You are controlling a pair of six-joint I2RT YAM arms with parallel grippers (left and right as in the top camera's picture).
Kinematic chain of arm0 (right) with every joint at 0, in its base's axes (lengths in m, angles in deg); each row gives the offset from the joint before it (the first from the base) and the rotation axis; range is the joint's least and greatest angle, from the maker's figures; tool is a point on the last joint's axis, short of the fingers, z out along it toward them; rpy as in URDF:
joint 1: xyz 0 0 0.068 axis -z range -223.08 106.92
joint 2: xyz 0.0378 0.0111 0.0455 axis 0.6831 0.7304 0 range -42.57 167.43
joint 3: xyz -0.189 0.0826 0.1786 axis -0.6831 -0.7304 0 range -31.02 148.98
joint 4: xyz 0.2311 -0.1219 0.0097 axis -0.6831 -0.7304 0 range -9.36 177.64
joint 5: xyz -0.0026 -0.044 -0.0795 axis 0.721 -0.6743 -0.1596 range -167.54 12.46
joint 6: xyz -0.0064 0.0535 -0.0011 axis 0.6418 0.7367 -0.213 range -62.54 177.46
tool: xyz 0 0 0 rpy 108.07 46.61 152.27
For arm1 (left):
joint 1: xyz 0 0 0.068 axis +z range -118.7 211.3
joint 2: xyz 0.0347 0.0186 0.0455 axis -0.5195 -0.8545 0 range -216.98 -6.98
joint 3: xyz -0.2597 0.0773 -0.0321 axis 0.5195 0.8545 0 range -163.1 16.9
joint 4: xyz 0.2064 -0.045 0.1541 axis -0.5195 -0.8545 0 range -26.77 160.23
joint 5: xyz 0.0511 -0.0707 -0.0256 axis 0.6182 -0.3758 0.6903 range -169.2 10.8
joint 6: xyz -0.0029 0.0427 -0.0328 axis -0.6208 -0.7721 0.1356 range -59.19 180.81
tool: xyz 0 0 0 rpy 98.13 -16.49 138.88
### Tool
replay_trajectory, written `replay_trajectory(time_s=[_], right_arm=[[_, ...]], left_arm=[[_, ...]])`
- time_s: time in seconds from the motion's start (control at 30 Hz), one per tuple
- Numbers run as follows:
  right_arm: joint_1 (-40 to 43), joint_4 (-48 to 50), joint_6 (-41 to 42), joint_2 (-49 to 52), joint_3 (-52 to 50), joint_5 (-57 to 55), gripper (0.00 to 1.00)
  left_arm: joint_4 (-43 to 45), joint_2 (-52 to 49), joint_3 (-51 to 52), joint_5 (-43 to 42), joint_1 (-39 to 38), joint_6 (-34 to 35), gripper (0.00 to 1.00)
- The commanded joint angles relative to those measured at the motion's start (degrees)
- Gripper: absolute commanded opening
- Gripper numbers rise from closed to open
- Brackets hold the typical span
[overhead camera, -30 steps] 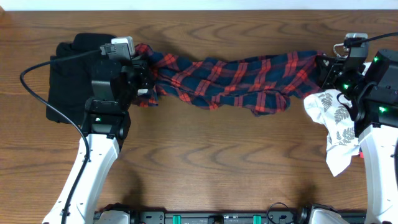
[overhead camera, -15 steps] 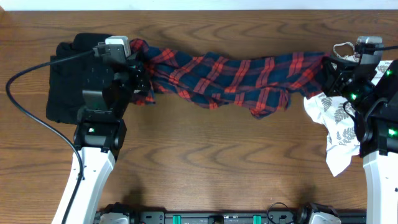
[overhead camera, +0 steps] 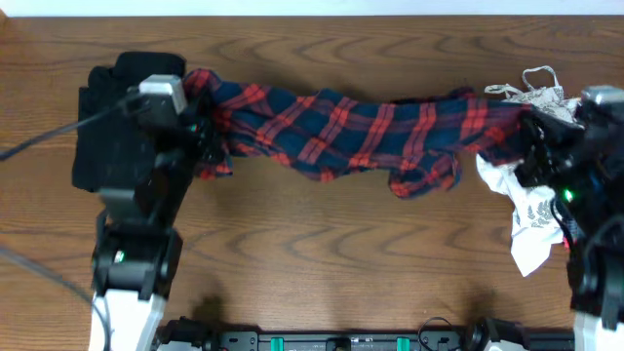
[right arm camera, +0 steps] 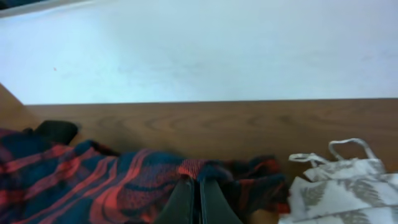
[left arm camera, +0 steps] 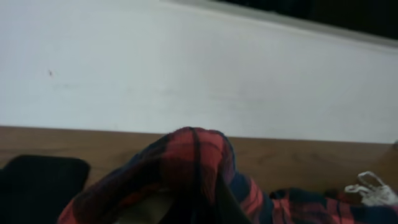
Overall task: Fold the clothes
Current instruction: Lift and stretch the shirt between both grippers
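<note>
The shirt (overhead camera: 351, 132) hangs narrow and bunched, so next my right gripper will lift outward, then lower its end of the shirt onto the table beside the white straps.
The red-and-navy plaid shirt (overhead camera: 351, 132) hangs stretched in a long band across the far half of the table. My left gripper (overhead camera: 210, 146) is shut on its left end, where the cloth bunches up over the jaws (left arm camera: 189, 158). My right gripper (overhead camera: 526, 141) is shut on the right end; in the right wrist view its fingers (right arm camera: 214, 202) pinch a fold of plaid (right arm camera: 124, 180). A black garment (overhead camera: 107, 127) lies under the left arm. A white leaf-print garment (overhead camera: 531, 210) lies under the right arm, its straps (right arm camera: 348, 152) beside the gripper.
The wooden table (overhead camera: 322, 253) runs to a white wall at the far edge (right arm camera: 205, 56). A black cable (overhead camera: 29, 146) trails off the left arm. The arm bases stand at the near edge (overhead camera: 331, 341).
Both arms have moved up and spread apart. The shirt has gone with them and is pulled longer and tauter. Both grips have held.
</note>
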Motion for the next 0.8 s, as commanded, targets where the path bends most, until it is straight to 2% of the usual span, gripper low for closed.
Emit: replay_trajectory(time_s=[0.0, 0.2, 0.37, 0.53, 0.63, 0.77], right_arm=[[0.3, -1.7, -0.8, -3.9, 3.1, -3.8, 0.01], [0.3, -2.9, -0.8, -8.2, 5.1, -7.5, 0.01], [0.3, -2.8, -0.7, -6.9, 5.3, -13.6, 0.01], [0.3, -0.5, -1.2, 0.1, 5.3, -15.6, 0.01], [0.3, 2.8, -1.2, 8.1, 5.3, -15.6, 0.01], [0.1, 11.1, -0.3, 22.4, 5.3, -13.9, 0.01]], left_arm=[[-1.4, 6.2, -1.3, 0.5, 0.1, -0.3, 0.06], [-2.4, 15.4, -1.3, 0.5, 0.1, -0.3, 0.06], [-2.6, 14.5, -1.3, 1.0, 0.1, -0.3, 0.06], [0.3, 4.9, -1.3, 2.4, 0.1, -0.4, 0.06], [6.8, -5.7, -1.3, 2.4, 0.1, -0.4, 0.06], [20.5, -23.3, -1.4, 2.4, 0.1, -0.3, 0.06]])
